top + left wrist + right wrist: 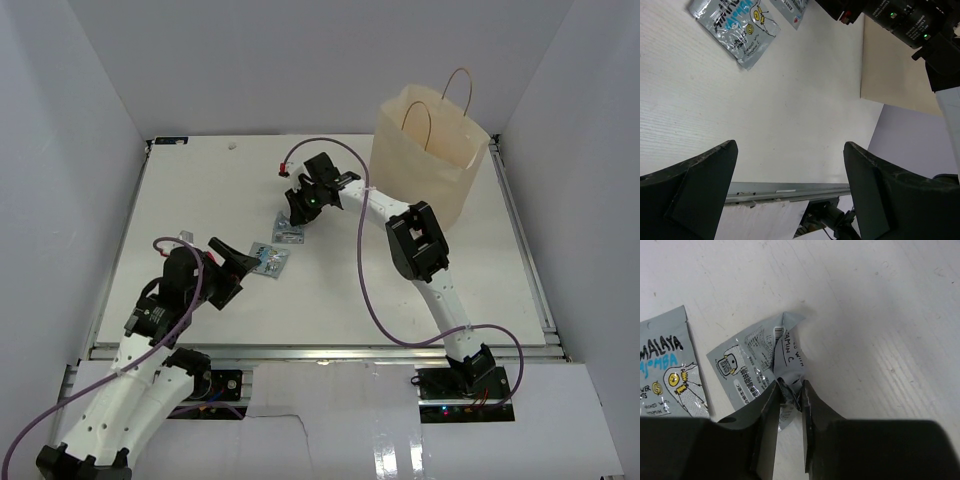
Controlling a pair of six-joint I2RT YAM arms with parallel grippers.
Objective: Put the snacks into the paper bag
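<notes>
I will next raise my right gripper, move it across over the bag's opening [447,133] and let go of the packet, because that opening is higher and to the gripper's right in the top view.
Two silver-blue snack packets lie mid-table. My right gripper [296,213] is shut on the edge of one silver-blue packet [757,367], which folds up between the jaws; it also shows in the top view [287,229]. The second silver-blue packet [269,259] lies flat just left of it, seen in the right wrist view [670,375] and the left wrist view [737,27]. My left gripper [240,262] is open and empty, beside that second packet. The tan paper bag [428,155] stands upright at the back right, mouth open. Other snacks are out of view.
The metal rail [320,350] runs along the table's near edge. White walls enclose the table on three sides. A purple cable [362,270] loops from the right arm over the table.
</notes>
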